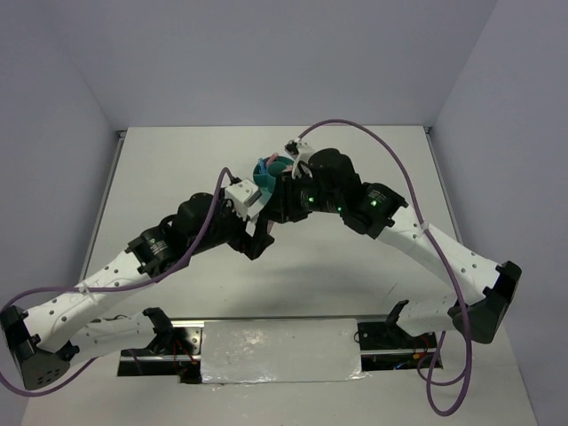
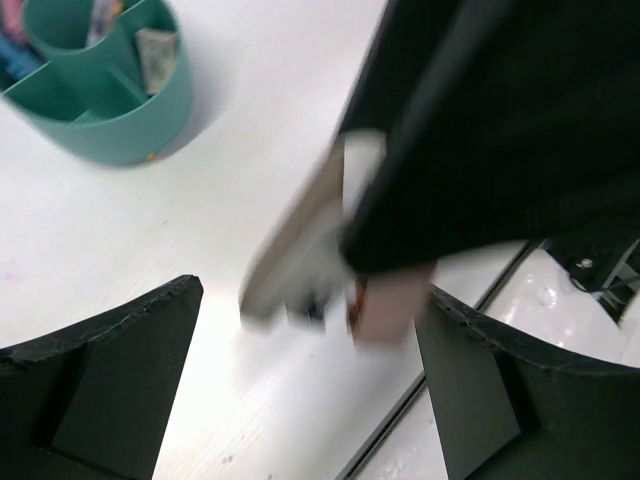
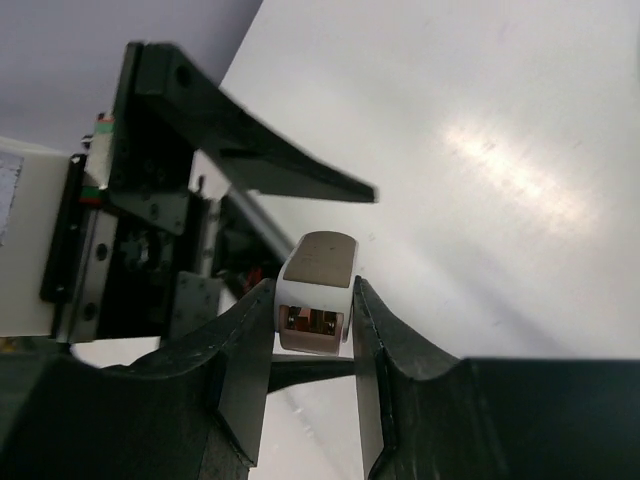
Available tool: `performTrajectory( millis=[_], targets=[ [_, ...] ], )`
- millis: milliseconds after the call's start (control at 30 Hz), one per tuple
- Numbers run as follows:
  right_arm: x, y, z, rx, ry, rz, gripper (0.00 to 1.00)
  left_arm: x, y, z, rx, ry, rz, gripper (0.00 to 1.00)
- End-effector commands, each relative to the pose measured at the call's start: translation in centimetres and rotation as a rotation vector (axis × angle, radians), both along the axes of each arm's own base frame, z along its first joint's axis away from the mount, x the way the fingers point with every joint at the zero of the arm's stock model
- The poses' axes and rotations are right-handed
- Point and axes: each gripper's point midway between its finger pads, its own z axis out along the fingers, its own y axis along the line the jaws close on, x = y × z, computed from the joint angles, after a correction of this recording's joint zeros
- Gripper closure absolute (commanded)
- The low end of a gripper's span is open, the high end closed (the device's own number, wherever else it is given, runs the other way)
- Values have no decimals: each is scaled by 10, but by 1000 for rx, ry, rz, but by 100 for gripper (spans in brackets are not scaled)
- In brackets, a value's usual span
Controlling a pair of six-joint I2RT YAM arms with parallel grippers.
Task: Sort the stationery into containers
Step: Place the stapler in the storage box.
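Note:
My right gripper moves outward, away from the left gripper, then down into the teal tub's section between blue piece and tan-grey block (image 1: pixel 264 181) next, because it stands empty.
My right gripper (image 3: pixel 313 300) is shut on a small white block with a tan top (image 3: pixel 320 265) and holds it above the white table. In the left wrist view this block (image 2: pixel 300 265) and the right arm (image 2: pixel 500 130) are blurred, between and just beyond my left gripper's (image 2: pixel 310 330) open, empty fingers. The round teal tub (image 2: pixel 110 110) stands at the far left of that view, with a tan-grey block (image 2: pixel 155 55) and pink and blue pieces in its compartments. From above, the tub (image 1: pixel 264 174) is mostly hidden behind both wrists.
The two arms meet over the table's middle, the left gripper (image 1: pixel 257 241) just below the right gripper (image 1: pixel 273 213). A left finger (image 3: pixel 260 160) crosses the right wrist view above the block. The table's near edge with a metal rail (image 2: pixel 470 300) lies well in front of both grippers.

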Motion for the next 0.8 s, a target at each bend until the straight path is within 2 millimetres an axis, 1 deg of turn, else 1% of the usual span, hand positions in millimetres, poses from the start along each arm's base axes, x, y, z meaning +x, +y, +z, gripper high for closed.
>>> performTrajectory(
  millis=[0,33,67,100,133,167,200,233,267,300,333,367,400,433,467,500,533,567,600,633,667,700,767],
  targets=[
    [43,-9,34,38,-277,-21,100,10,22,32,-21,-38,134,1],
    [54,-9,29,16,-295,-25,100,16,32,32,-6,-37,208,1],
    [64,-9,31,12,-326,-23,100,14,44,25,45,-6,245,1],
    [78,-15,30,-10,-362,-35,100,14,51,32,50,-9,278,1],
    [87,-16,34,-12,-381,-37,100,14,58,32,65,-4,306,1],
    [95,-9,24,-23,-383,-1,100,16,68,33,73,-1,370,1],
    [103,-9,28,-50,-444,19,100,12,79,35,86,11,402,1],
    [110,-6,24,-74,-465,35,100,11,85,37,70,26,444,1],
    [118,0,9,-119,-474,69,100,13,98,41,73,15,515,1],
    [124,3,11,-153,-543,110,100,9,110,42,90,29,555,1],
    [133,6,-4,-197,-547,130,100,7,121,46,71,30,615,1],
    [139,8,-9,-226,-564,140,100,5,125,47,70,35,627,1],
    [146,6,-8,-266,-617,155,100,2,126,49,66,37,621,1],
    [152,10,-16,-292,-633,165,100,-2,129,50,73,40,607,1],
    [157,10,-17,-322,-675,178,100,-5,129,50,75,48,599,1],
    [163,11,-26,-353,-687,183,100,-9,133,49,88,63,605,1],
    [168,11,-29,-375,-698,187,100,-10,135,48,98,68,609,1],
    [173,11,-29,-400,-727,194,100,-12,134,46,104,77,600,1],
    [180,12,-41,-436,-719,201,100,-13,134,44,114,82,589,1],
    [183,11,-48,-470,-723,216,100,-15,133,41,119,91,578,1],
    [188,10,-51,-489,-727,208,100,-16,130,40,119,101,564,1],
    [193,11,-64,-514,-715,220,100,-17,129,38,119,108,560,1],
    [196,11,-73,-545,-713,237,100,-18,129,34,116,117,559,1]
  ],
)
